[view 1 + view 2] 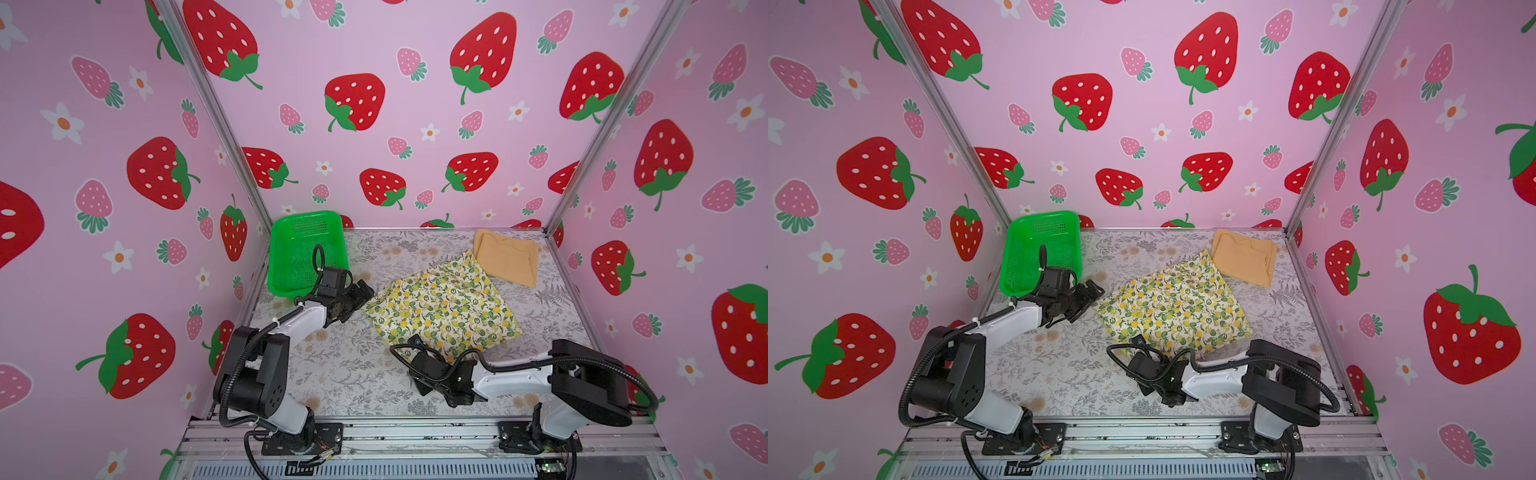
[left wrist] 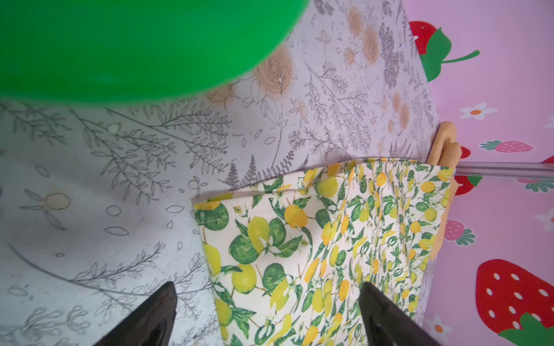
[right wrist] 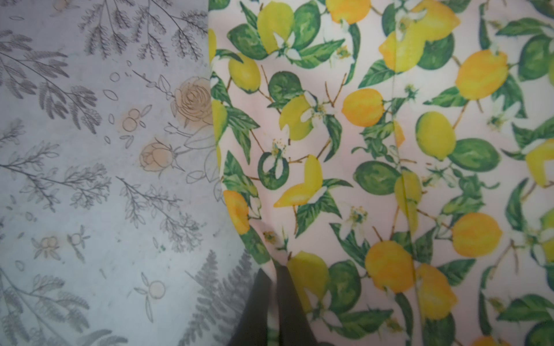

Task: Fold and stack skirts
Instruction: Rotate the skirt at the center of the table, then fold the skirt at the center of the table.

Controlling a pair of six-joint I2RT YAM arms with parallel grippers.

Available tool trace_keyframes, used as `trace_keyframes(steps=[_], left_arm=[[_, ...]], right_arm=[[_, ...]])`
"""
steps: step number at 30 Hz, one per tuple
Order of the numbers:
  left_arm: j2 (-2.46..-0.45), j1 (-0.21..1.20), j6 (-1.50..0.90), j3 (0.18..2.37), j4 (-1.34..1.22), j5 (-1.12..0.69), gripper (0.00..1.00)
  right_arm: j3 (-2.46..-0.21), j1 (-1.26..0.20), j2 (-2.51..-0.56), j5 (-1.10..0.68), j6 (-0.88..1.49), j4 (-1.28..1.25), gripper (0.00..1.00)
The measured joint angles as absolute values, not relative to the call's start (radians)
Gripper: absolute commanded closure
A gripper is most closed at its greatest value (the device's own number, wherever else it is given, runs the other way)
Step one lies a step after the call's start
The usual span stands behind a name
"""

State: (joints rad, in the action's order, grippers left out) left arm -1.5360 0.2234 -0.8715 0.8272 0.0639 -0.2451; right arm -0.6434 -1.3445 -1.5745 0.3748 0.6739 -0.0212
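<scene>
The left gripper lowers its open fingers onto the lemon skirt's corner nearest the basket below next, since they already straddle the lemon skirt's edge.
The cream lemon-print skirt (image 1: 446,305) (image 1: 1177,305) lies flat in the middle of the table. The mustard-yellow skirt (image 1: 508,257) (image 1: 1246,257) lies folded at the far right corner, touching the lemon skirt's far tip. My right gripper (image 1: 417,344) (image 3: 272,269) is shut on the lemon skirt's (image 3: 389,149) near corner, with cloth pinched between its fingers. My left gripper (image 1: 360,297) (image 2: 267,284) stands open at the skirt's (image 2: 314,254) left corner. One finger is over the table, the other over the cloth.
A green mesh basket (image 1: 305,249) (image 1: 1038,249) (image 2: 120,45) stands at the far left, right behind my left wrist. The flower-print table (image 1: 332,374) is boxed in by pink strawberry walls on three sides. A metal rail (image 1: 415,432) runs along the front.
</scene>
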Motion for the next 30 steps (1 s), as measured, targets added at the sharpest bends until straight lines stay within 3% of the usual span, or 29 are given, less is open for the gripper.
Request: trace_keyframes(steps=[6,13,24,27,30], left_arm=[[-1.519,0.250,-0.868,0.772,0.070,-0.216,0.17],[-1.603,0.282,-0.865,0.769,0.049,-0.212,0.37],[-1.659,0.298,-0.861,0.797,0.017,-0.217,0.60],[-1.667,0.300,-0.861,0.799,0.015,-0.217,0.70],[-1.678,0.301,-0.861,0.800,0.015,-0.217,0.87]], right_arm=[[-0.632,-1.345,-1.539,0.393,0.704,0.047,0.89],[-0.627,-1.345,-1.517,0.409,0.725,0.102,0.89],[-0.606,-1.345,-1.468,0.426,0.740,0.149,0.88],[-0.606,-1.345,-1.466,0.431,0.740,0.151,0.88],[-0.606,-1.345,-1.466,0.433,0.740,0.151,0.87]])
